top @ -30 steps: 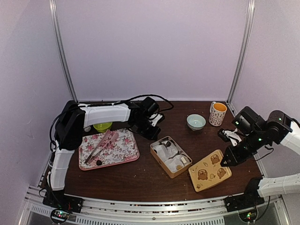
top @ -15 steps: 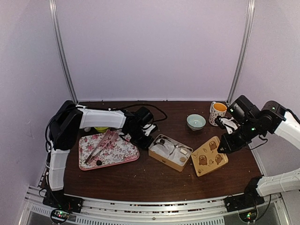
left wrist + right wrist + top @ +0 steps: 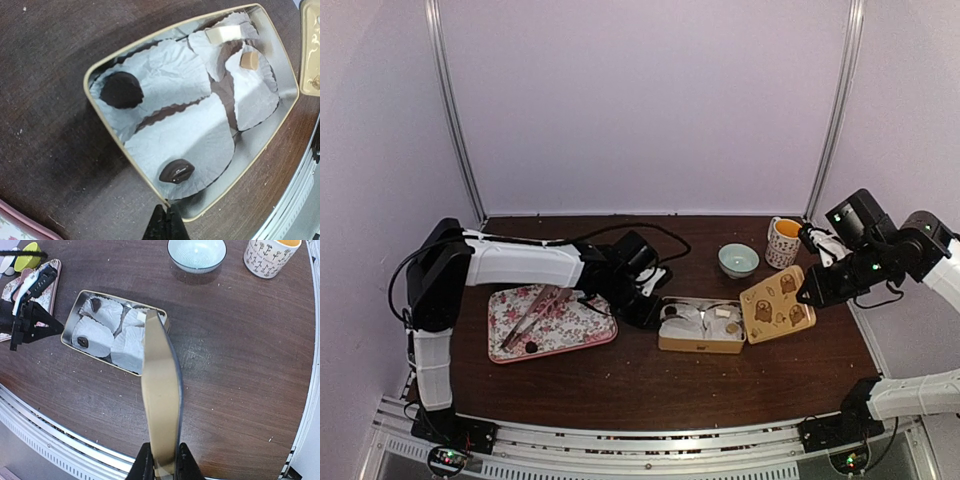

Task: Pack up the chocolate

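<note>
My right gripper moves down toward the tin's open top (image 3: 703,321) (image 3: 116,333) next and releases the lid there, since the top lies below and to the left in the top view.
The open gold tin (image 3: 700,343) lies mid-table, lined with white paper cups. In it lie the chocolate pieces: two dark ones (image 3: 121,90) (image 3: 176,171), a tan one (image 3: 249,60) and a whitish one (image 3: 222,34). My left gripper (image 3: 166,220) is shut, its tips against the tin's corner rim (image 3: 165,200). My right gripper (image 3: 162,460) is shut on the tin's gold lid (image 3: 161,390), holding it edge-on and tilted just right of the tin; from above, the lid (image 3: 778,303) shows bear prints. One more dark piece (image 3: 531,347) sits on the floral tray (image 3: 570,325).
Pink tongs (image 3: 535,308) lie on the floral tray at the left. A pale blue bowl (image 3: 738,260) and a patterned mug (image 3: 784,242) stand at the back right. A yellow-green bowl (image 3: 27,255) sits behind the tray. The table's metal front rail (image 3: 45,435) runs close by.
The tin has turned and slid right with my left gripper at its corner. My right gripper has lifted the lid off the table and carried it back, up beside the tin's right end.
</note>
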You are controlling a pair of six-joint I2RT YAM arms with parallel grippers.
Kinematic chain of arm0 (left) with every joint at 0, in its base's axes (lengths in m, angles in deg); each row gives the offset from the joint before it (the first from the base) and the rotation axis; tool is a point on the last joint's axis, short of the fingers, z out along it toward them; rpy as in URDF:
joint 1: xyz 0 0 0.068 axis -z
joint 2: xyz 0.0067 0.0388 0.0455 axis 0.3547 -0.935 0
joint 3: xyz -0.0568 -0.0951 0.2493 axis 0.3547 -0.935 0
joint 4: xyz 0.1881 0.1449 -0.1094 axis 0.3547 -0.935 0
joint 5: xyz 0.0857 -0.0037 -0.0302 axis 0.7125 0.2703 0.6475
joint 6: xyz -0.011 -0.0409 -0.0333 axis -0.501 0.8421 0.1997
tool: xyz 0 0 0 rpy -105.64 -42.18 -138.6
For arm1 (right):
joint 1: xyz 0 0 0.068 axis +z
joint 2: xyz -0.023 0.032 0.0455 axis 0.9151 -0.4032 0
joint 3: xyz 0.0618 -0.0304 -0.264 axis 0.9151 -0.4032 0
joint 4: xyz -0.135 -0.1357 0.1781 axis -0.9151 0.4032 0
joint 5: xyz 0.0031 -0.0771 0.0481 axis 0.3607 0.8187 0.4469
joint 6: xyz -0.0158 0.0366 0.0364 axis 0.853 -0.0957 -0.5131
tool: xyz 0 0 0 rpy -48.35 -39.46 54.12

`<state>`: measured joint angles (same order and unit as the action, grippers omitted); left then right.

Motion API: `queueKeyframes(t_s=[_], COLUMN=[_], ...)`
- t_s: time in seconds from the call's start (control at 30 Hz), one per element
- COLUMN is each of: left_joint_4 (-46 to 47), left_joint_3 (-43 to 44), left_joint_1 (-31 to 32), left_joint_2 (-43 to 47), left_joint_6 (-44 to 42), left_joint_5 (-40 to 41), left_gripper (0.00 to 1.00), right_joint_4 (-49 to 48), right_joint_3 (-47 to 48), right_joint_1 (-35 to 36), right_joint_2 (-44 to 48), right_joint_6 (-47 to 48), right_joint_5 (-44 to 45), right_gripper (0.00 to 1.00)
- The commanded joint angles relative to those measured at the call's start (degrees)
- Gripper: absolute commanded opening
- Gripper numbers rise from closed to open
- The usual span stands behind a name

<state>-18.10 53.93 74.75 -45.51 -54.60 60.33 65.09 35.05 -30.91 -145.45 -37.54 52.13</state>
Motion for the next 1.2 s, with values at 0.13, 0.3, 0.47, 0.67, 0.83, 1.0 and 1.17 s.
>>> queueKeyframes(t_s=[0.13,0.3,0.47,0.67,0.83,1.0,1.17], left_joint_4=[-1.3,5.5,13.5,18.1,23.4,27.8,29.6], left_joint_3=[-0.9,-4.8,-11.4,-19.0,-20.5,-20.6,-20.2], left_joint_1=[-0.3,-0.8,-2.9,-3.8,-4.0,-4.4,-5.4], left_joint_2=[8.2,14.6,20.8,28.3,26.2,22.4,18.2], left_joint_6=[0.8,1.4,4.7,7.1,9.5,11.0,12.3], left_joint_5=[9.6,9.7,5.5,8.8,2.7,-1.5,-4.7], left_gripper=[0.01,0.15,0.36,0.67,0.65,0.61,0.57], right_joint_4=[-3.9,-22.8,-42.8,-53.9,-62.2,-66.9,-68.3], right_joint_3=[6.9,0.8,-9.5,-18.4,-24.6,-28.2,-30.5], right_joint_1=[-0.3,-0.3,-0.3,-2.5,-5.4,-8.6,-11.6], right_joint_2=[1.2,1.4,-0.3,-0.9,-2.7,-4.7,-7.0], right_joint_6=[-0.9,-7.5,-14.4,-16.8,-19.2,-20.7,-20.9], right_joint_5=[-1.6,-23.8,-33.3,-33.0,-36.0,-38.5,-42.1], right_gripper=[0.0,0.0,0.0,0.0,0.0,0.0,0.0])
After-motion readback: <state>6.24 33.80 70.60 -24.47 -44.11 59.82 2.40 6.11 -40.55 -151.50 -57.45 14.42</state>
